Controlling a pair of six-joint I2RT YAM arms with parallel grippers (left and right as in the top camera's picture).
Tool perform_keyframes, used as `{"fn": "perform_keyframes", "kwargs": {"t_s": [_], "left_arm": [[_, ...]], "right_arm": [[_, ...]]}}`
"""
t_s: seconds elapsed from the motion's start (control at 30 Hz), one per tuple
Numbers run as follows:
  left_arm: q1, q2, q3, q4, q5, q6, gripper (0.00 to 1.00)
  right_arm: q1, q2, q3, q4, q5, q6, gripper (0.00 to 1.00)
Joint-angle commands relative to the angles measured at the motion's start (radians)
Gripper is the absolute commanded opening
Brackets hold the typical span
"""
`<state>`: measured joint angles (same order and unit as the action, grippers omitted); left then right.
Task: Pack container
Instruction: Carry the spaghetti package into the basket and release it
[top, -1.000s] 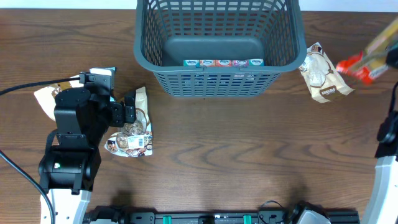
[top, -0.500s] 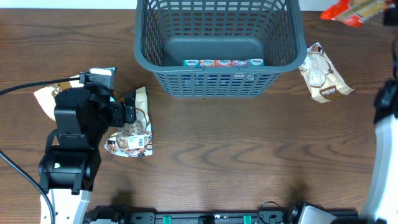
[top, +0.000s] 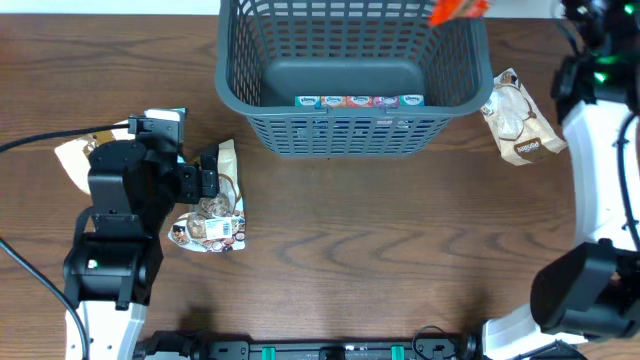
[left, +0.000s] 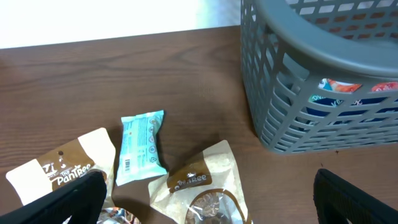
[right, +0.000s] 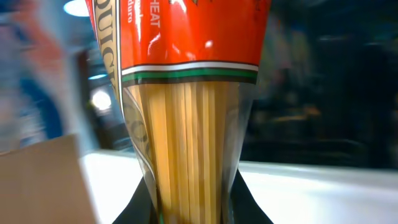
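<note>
My right gripper swings over the basket's partly covered bottom next, lowers the spaghetti tilted with one end down and releases it. The basket's bottom lies below, to the left in the overhead view.
The container (top: 350, 132), a large dark grey slotted basket, stands at the back middle of the table, with a row of small colourful packets (top: 358, 101) on its base. My right gripper (right: 194, 208) is shut on a red-and-clear spaghetti packet (right: 186, 124). From overhead, the spaghetti packet's red end (top: 458, 8) hangs over the basket's back right corner. Open, my left gripper (left: 208, 205) hovers over a cream-and-brown snack pouch (left: 205, 186), with the container (left: 323, 93) to its right. From overhead, the left gripper (top: 207, 172) is left of the basket.
A light blue bar (left: 142, 146) and a second brown pouch (left: 62, 168) lie left of the first pouch. A printed packet (top: 208, 230) lies nearer the front. Another cream pouch (top: 518, 120) lies right of the basket. A black cable (top: 40, 142) runs in from the left.
The right arm has carried the spaghetti packet from the right edge back and left, over the basket's back right corner. The left arm has not moved.
</note>
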<state>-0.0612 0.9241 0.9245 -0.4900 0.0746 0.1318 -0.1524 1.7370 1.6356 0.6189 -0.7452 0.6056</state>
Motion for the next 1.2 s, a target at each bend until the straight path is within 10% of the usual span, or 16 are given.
{"fn": "perform_keyframes", "kwargs": {"t_s": [0.0,0.4,1.17], "left_arm": [[-0.003,0.022,0.014,0.001,-0.008,0.006,0.99],[-0.003,0.028,0.014,0.002,-0.008,0.006,0.99],[-0.003,0.028,0.014,0.009,-0.008,0.006,0.99]], "right_arm": [[0.074,0.001,0.098,-0.002,-0.111,0.020,0.01],[0.220,0.109,0.098,-0.275,-0.518,-0.204,0.01],[0.226,0.126,0.098,-0.275,-0.811,-0.222,0.01]]}}
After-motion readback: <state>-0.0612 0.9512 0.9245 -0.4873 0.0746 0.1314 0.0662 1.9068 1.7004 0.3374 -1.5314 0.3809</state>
